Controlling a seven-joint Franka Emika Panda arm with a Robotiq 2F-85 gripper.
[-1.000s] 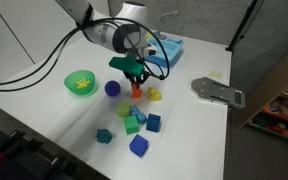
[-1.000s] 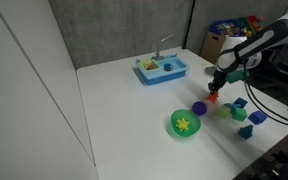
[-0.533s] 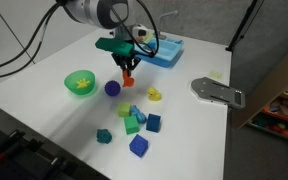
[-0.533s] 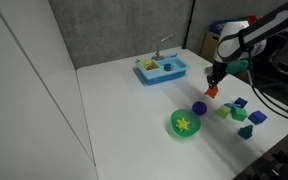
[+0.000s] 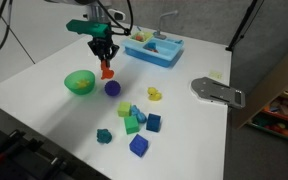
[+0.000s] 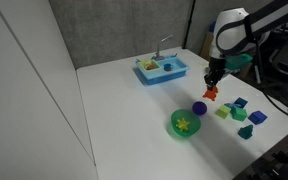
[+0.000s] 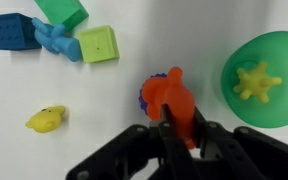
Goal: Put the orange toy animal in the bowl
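I need to move my gripper to the right in the wrist view next, lower the toy and then let it go, because the green bowl is below my gripper on that side.
My gripper (image 5: 105,64) is shut on the orange toy animal (image 5: 106,70) and holds it in the air, above and between the purple ball (image 5: 112,88) and the green bowl (image 5: 79,82). In the other exterior view the gripper (image 6: 212,88) holds the toy (image 6: 211,93) above the ball (image 6: 199,107), with the bowl (image 6: 185,124) nearer the front. In the wrist view the toy (image 7: 170,100) sits between the fingers (image 7: 178,128), hiding most of the ball (image 7: 146,97); the bowl (image 7: 267,52), with a yellow star-shaped thing inside, is at the right.
A blue tray (image 5: 153,48) stands at the back. A small yellow toy (image 5: 155,95) and several green and blue blocks (image 5: 136,120) lie on the white table. A grey metal plate (image 5: 217,92) lies at one side. The table's edges are well away from my gripper.
The gripper has carried the orange toy up from among the blocks and sideways towards the green bowl, past the purple ball. Nothing else has moved.
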